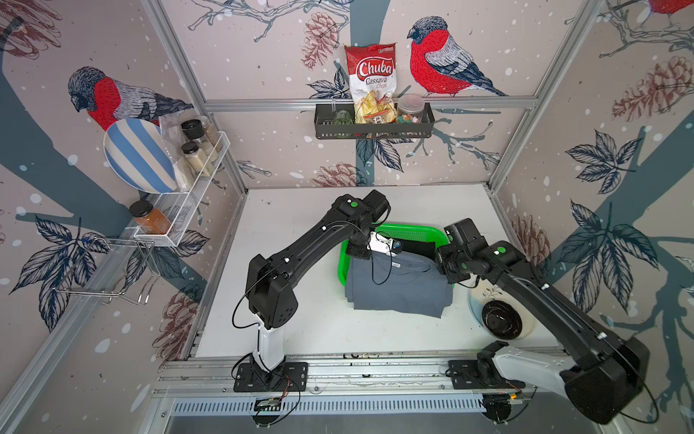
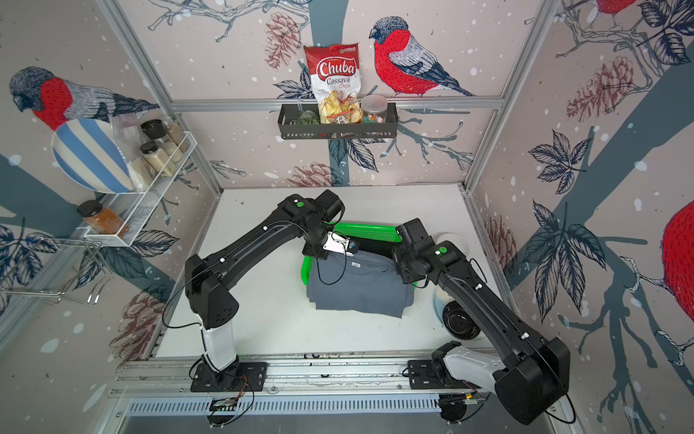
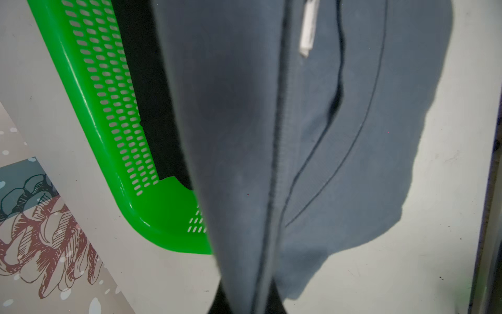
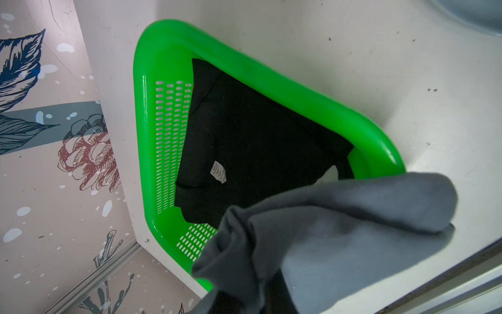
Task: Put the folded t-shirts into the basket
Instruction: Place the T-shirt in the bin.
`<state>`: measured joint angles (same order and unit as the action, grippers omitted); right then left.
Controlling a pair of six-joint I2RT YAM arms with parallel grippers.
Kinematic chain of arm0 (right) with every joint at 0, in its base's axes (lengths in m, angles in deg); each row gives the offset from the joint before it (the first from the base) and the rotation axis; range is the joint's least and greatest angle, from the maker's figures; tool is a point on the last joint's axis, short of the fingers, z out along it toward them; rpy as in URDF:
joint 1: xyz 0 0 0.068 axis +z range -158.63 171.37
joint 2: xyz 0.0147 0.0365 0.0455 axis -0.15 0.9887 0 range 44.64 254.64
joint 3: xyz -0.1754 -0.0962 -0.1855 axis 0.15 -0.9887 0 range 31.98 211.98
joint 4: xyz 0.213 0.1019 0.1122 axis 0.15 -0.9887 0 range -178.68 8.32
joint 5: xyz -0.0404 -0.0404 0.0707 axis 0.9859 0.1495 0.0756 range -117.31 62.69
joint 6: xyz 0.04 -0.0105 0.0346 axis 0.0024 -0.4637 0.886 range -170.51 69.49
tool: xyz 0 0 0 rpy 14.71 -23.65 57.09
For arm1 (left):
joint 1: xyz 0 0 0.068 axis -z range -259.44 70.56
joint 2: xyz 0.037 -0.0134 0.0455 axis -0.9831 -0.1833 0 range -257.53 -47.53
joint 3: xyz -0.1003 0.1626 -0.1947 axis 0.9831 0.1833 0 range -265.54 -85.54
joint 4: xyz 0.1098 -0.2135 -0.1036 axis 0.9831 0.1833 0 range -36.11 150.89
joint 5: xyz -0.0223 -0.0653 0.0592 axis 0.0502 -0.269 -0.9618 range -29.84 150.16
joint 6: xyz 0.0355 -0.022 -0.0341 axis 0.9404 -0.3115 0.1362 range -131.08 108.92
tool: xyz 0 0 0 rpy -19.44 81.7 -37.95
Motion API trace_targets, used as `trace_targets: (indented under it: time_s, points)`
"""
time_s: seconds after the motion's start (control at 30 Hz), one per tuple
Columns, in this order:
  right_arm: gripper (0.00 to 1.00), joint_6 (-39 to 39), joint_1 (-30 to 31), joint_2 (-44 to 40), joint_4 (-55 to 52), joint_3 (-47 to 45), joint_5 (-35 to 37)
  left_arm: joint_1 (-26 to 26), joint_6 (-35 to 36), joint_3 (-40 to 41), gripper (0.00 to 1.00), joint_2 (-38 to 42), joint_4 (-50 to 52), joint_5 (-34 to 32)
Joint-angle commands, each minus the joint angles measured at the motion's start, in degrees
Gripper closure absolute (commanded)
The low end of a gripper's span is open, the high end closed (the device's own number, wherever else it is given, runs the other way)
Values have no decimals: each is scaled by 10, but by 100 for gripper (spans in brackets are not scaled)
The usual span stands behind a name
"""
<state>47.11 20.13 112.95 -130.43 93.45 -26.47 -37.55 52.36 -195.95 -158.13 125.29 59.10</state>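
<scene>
The grey shirt still hangs past the basket's near rim, so I will move my right gripper outward and down toward the black t-shirt's far end and let go.
The green basket stands mid-table, and a black folded t-shirt with a small white label lies flat inside it. A slate grey t-shirt stretches from over the basket's near half down onto the table in front. My left gripper is shut on the grey shirt's far left corner. My right gripper is shut on its far right corner. Both pairs of fingertips are buried in cloth.
A black bowl sits on a pale plate just right of the shirt, under my right arm. A black wire shelf hangs on the back wall. A white mesh rack is on the left wall. The metal rail runs along the front.
</scene>
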Motion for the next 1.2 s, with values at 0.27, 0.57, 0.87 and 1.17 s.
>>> trace_targets:
  time_s: [0.27, 0.57, 0.87, 1.17]
  points:
    - [99, -7, -70, 59, 44, 12, -35, -28, 26, -70, 100, -73, -27, -2]
    - [98, -14, -102, 101, 57, 24, -32, -48, 27, -96, 100, -131, -56, -21]
    - [100, -34, -103, 191, 65, 60, -45, -52, 8, -43, 100, -136, -90, -16]
    - [99, -49, -104, 229, 32, 106, -32, -55, 5, -54, 100, -149, -120, -36]
